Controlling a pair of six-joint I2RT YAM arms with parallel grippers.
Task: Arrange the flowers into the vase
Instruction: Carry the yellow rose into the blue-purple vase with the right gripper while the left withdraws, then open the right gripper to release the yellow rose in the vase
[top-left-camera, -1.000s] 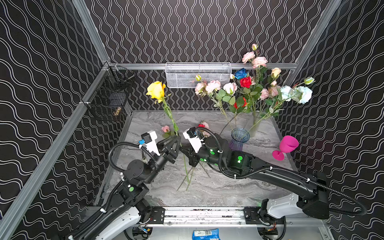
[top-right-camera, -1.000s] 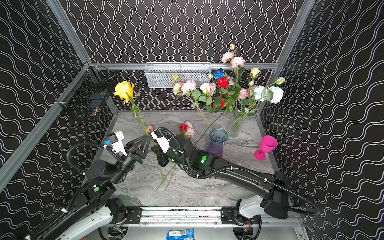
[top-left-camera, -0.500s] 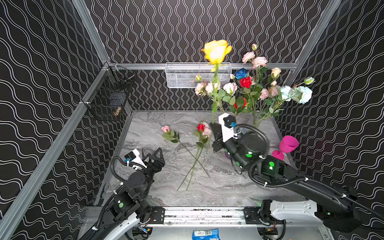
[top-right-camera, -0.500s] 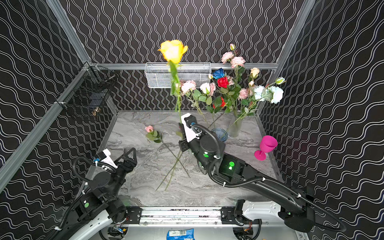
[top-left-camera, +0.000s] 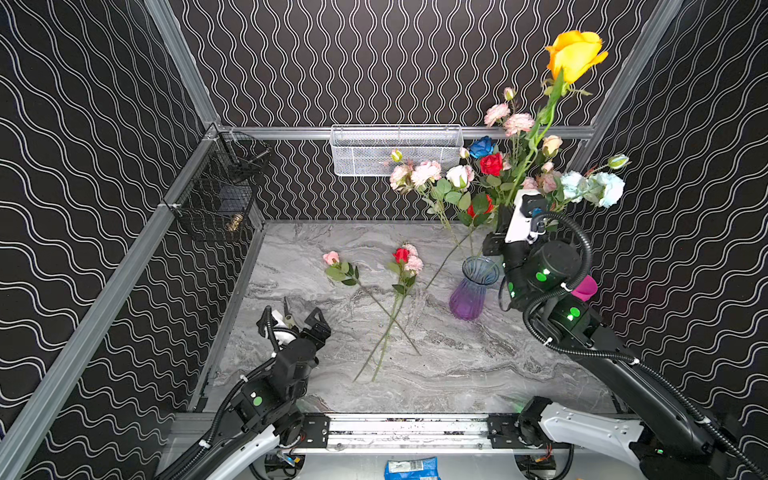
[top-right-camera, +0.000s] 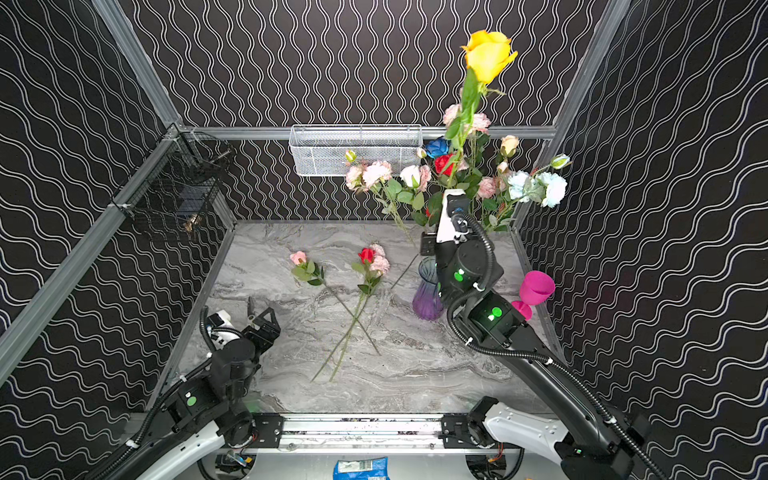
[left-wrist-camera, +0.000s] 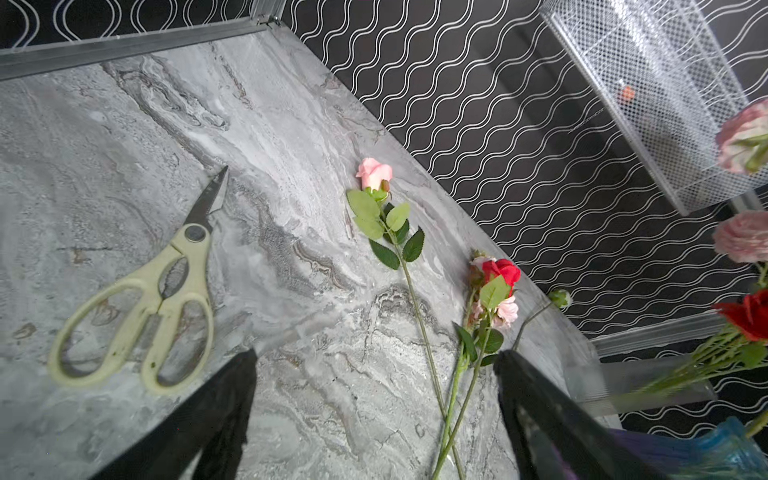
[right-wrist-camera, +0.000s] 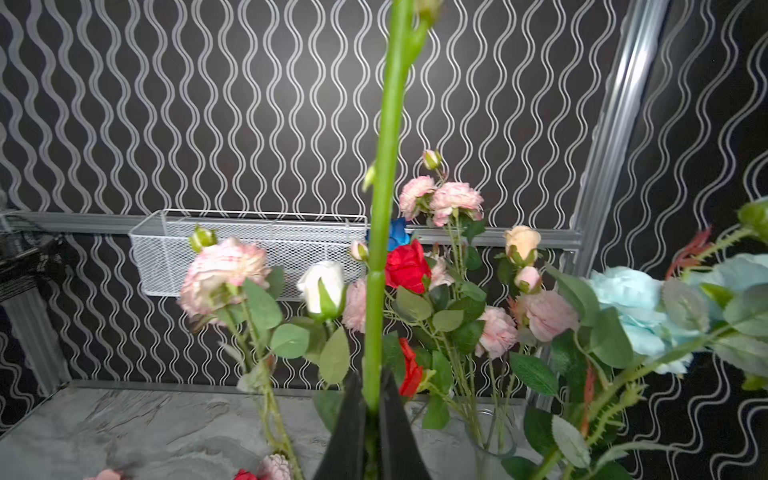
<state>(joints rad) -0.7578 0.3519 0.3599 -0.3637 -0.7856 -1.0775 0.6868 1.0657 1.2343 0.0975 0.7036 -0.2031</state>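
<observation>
My right gripper will next come down toward the opening of the blue-and-purple vase (top-left-camera: 473, 286), since that is below it, and release the yellow rose's green stem there.
My right gripper (right-wrist-camera: 372, 386) is shut on the green stem of a yellow rose (top-left-camera: 575, 54), held upright and high at the back right, in front of a bunch of flowers (top-left-camera: 490, 166) in a clear glass vase (right-wrist-camera: 490, 432). A blue-and-purple vase (top-left-camera: 473, 286) stands just left of that arm. On the marble table (top-left-camera: 457, 374) lie a pink rose (top-left-camera: 331, 257) and a red-and-pink spray (top-left-camera: 405, 257), stems crossed. My left gripper (left-wrist-camera: 374, 353) is open and empty, low at the front left (top-left-camera: 299, 328), its jaws well apart.
Cream-handled scissors (left-wrist-camera: 166, 286) lie beside the left gripper. A white mesh basket (top-left-camera: 395, 149) hangs on the back wall and a black wire basket (top-left-camera: 220, 199) on the left wall. A pink goblet (top-right-camera: 536, 286) stands behind the right arm.
The right arm has carried the yellow rose from the table's middle up to the back right. The left arm has let go, drawn back to the front left and opened wider.
</observation>
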